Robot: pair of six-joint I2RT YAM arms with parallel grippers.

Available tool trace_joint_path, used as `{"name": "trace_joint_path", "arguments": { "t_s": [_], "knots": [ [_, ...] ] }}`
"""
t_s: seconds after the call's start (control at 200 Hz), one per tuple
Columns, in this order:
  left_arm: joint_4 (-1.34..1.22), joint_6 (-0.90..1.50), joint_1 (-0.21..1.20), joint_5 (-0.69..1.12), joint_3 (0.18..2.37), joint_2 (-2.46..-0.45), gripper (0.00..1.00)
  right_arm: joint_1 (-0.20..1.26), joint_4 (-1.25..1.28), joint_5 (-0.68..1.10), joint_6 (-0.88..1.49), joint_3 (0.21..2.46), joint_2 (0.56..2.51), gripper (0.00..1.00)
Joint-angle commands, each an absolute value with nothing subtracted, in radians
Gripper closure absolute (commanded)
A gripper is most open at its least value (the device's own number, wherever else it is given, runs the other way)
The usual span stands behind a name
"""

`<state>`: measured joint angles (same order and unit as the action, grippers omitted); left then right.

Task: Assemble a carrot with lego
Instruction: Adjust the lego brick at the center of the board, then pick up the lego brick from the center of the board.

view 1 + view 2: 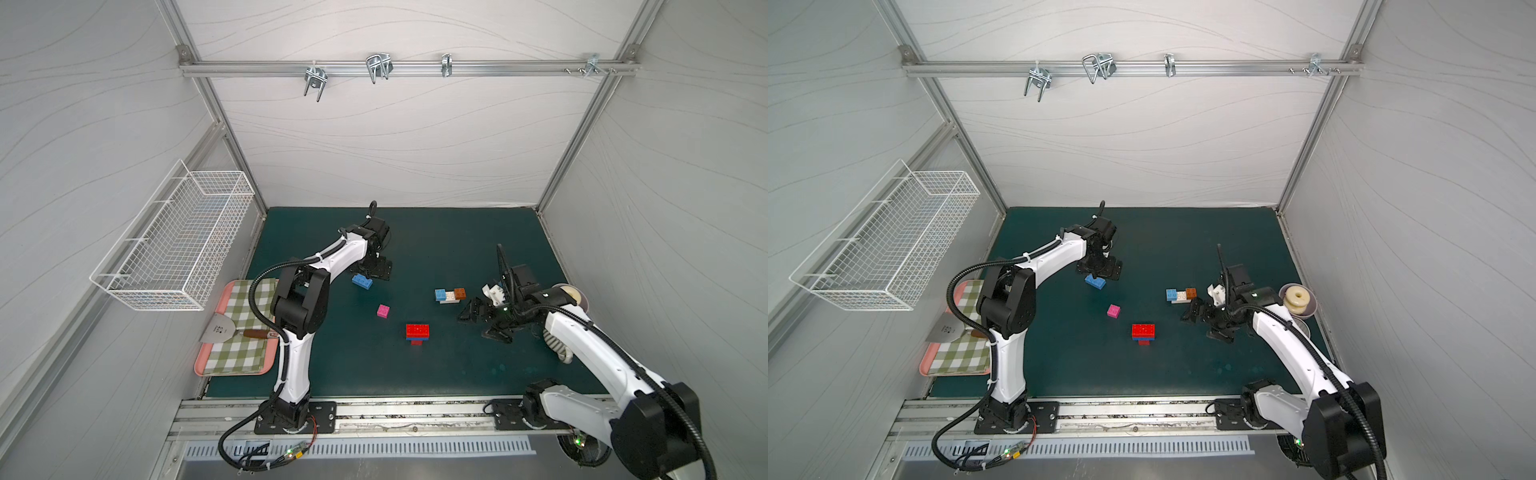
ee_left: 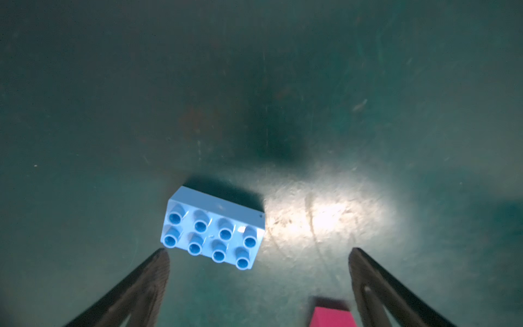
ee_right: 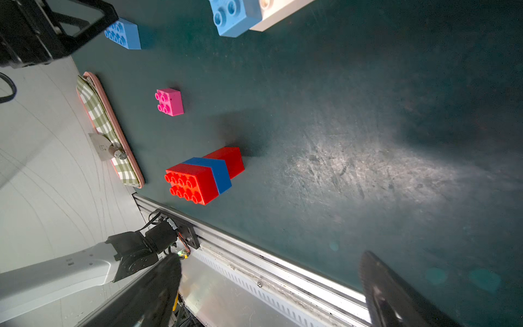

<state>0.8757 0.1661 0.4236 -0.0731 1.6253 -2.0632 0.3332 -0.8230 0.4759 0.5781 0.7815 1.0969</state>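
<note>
The blue oblong brick lies off-center below my left gripper's fingers, so my left gripper will next move down and toward the pink tray's side to close on the brick's short ends.
Loose lego lies on the green mat. A blue oblong brick (image 1: 362, 281) (image 2: 212, 226) rests studs up just in front of my open left gripper (image 1: 375, 271) (image 2: 259, 252), outside its fingers. A pink square brick (image 1: 383, 311) (image 3: 169, 102) lies apart toward the middle. A red, blue and red stack (image 1: 417, 332) (image 3: 203, 175) stands upright, studs up, nearer the front. A white bar carrying a light-blue and an orange brick (image 1: 449, 296) (image 1: 1180, 295) sits close to my right gripper (image 1: 478, 324) (image 3: 268, 260), which is open and holds nothing.
A pink tray (image 1: 203, 357) with a checked cloth and a spatula (image 1: 220, 330) lies at the mat's left edge. A wire basket (image 1: 178, 245) hangs on the left wall. A bowl holding a cream ring (image 1: 1298, 301) stands at the right edge. A metal rail (image 1: 374, 409) runs along the front.
</note>
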Motion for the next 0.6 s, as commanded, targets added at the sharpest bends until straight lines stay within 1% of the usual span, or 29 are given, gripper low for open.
{"name": "trace_joint_path", "arguments": {
  "t_s": [0.0, 0.33, 0.595],
  "knots": [
    [0.895, 0.055, 0.407, -0.091, 1.644, -2.058, 0.01, 0.327, -0.853, 0.482, 0.572, 0.793, 1.083, 0.01],
    [0.907, 0.031, 0.344, -0.075, 1.692, -2.127, 0.04, 0.324, -0.859, 0.482, 0.566, 0.797, 1.086, 0.01],
    [0.928, 0.030, 0.350, -0.030, 1.728, -2.182, 0.13, 0.318, -0.856, 0.485, 0.566, 0.801, 1.094, 0.01]
  ]
}}
